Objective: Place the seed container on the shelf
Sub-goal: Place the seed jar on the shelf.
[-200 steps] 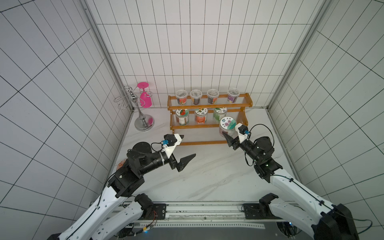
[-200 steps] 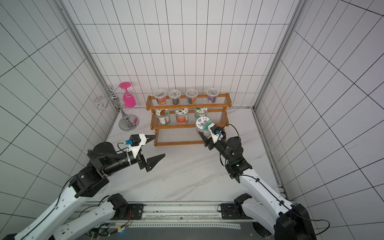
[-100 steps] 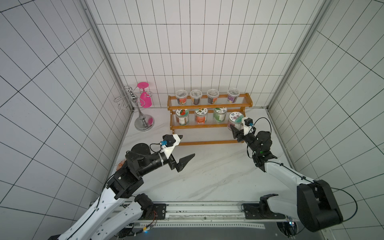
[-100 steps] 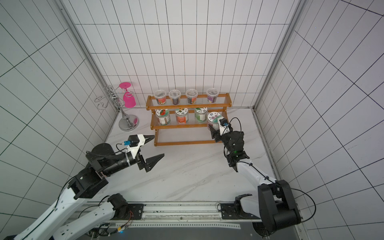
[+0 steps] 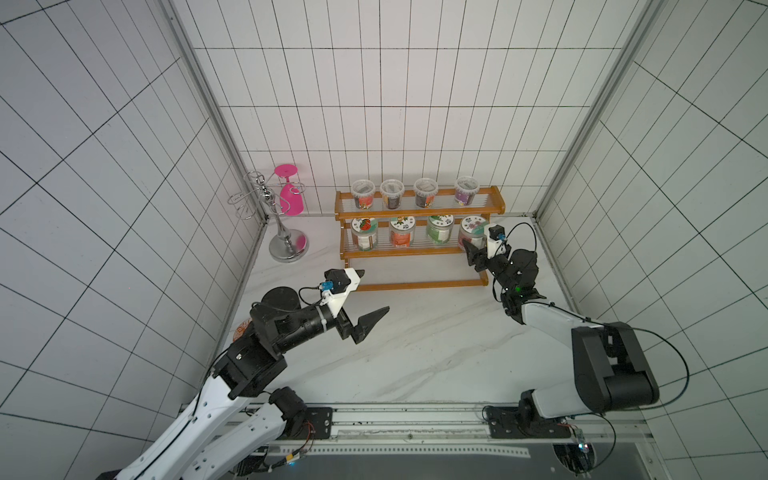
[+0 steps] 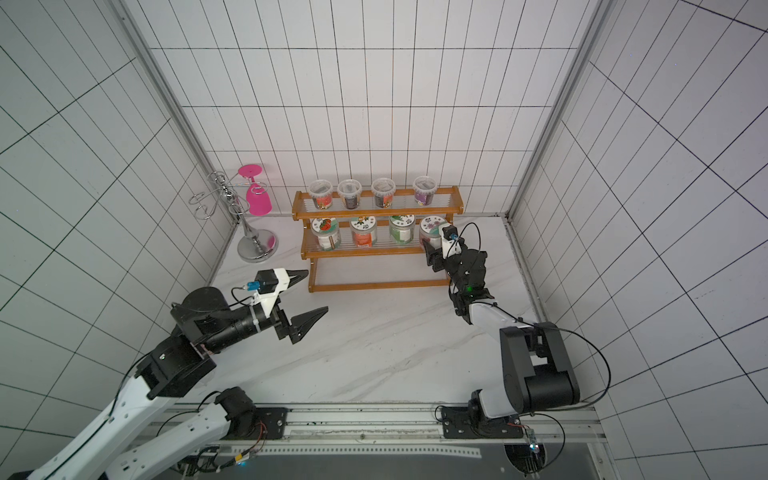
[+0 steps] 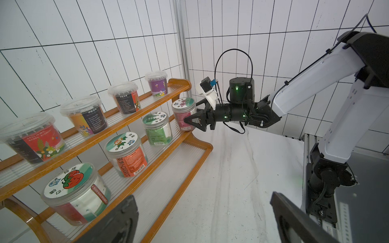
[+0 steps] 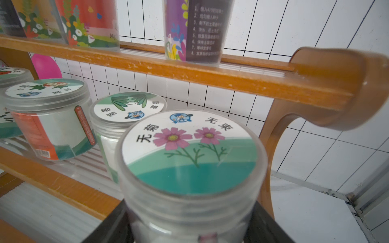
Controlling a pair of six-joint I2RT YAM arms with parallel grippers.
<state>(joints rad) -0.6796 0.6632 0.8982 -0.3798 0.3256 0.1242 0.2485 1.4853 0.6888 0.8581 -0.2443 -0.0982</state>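
My right gripper pushes the jar outward to the middle shelf's end next and releases it, as the jar stands forward of its green-lidded neighbour.
The seed container (image 8: 189, 151) is a clear jar with a pink-flower lid. It stands upright at the right end of the shelf's middle tier in both top views (image 5: 471, 230) (image 6: 432, 230), next to a green-lidded jar (image 7: 156, 128). My right gripper (image 5: 473, 249) (image 7: 190, 117) is shut on the jar's body, one black finger (image 8: 109, 227) on each side. I cannot tell whether the jar's base rests on the board. The shelf (image 5: 415, 286) (image 6: 374, 286) (image 7: 185, 174) is an orange-brown stepped rack against the back wall. My left gripper (image 5: 374, 291) (image 6: 316, 291) (image 7: 205, 210) hangs open and empty in front of the shelf's left end.
Three lidded jars (image 5: 401, 232) fill the rest of the middle tier. Several clear tubs (image 5: 392, 194) line the top tier, and the lowest tier (image 7: 168, 168) is bare. A silver wire stand (image 5: 286, 245) holding a pink glass (image 5: 291, 195) stands in the back left corner. The shelf's curved right end post (image 8: 336, 84) is close beside the jar.
My right gripper has carried the jar from in front of the shelf back and to the right, to the middle tier's right end. The left arm has stayed still.
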